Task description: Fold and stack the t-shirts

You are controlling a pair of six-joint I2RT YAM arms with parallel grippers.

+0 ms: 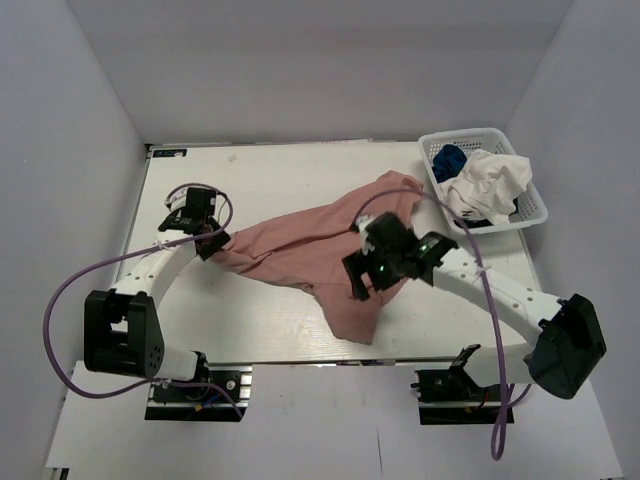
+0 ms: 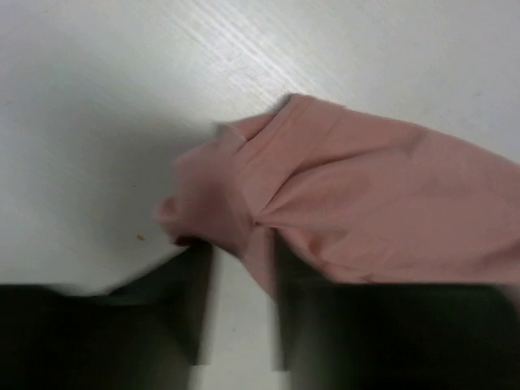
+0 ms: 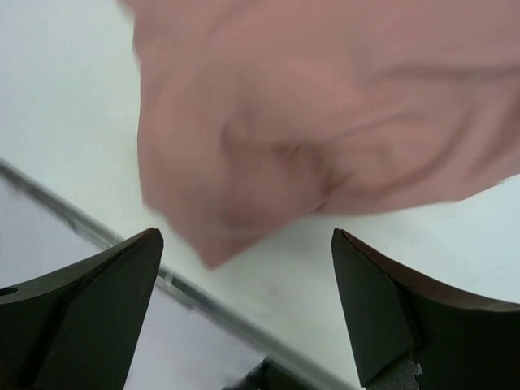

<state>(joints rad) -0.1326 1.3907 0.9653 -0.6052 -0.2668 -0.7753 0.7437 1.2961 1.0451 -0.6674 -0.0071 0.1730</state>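
I should move my right gripper back and down onto the pink tail's near corner (image 1: 366, 337) (image 3: 211, 253) and close there, because it sticks out over bare table.
The dusty-pink t-shirt (image 1: 310, 245) lies crumpled across the middle of the table, with a tail reaching towards the front edge. My left gripper (image 1: 207, 243) is at its left end. In the left wrist view (image 2: 242, 252) the jaws stand a narrow gap apart, with a fold of the pink shirt (image 2: 366, 203) at the tips and bare table showing between them. My right gripper (image 1: 362, 278) hovers wide open over the shirt's lower part. In the right wrist view (image 3: 245, 236) a pink corner (image 3: 325, 106) lies just beyond the tips. The white t-shirt (image 1: 490, 185) and the royal-blue t-shirt (image 1: 449, 160) sit in the basket.
The white mesh basket (image 1: 530, 215) stands at the back right corner of the table (image 1: 270, 170). The table's front edge with its rail (image 3: 203, 296) runs just under my right gripper. Grey walls close in the back and both sides.
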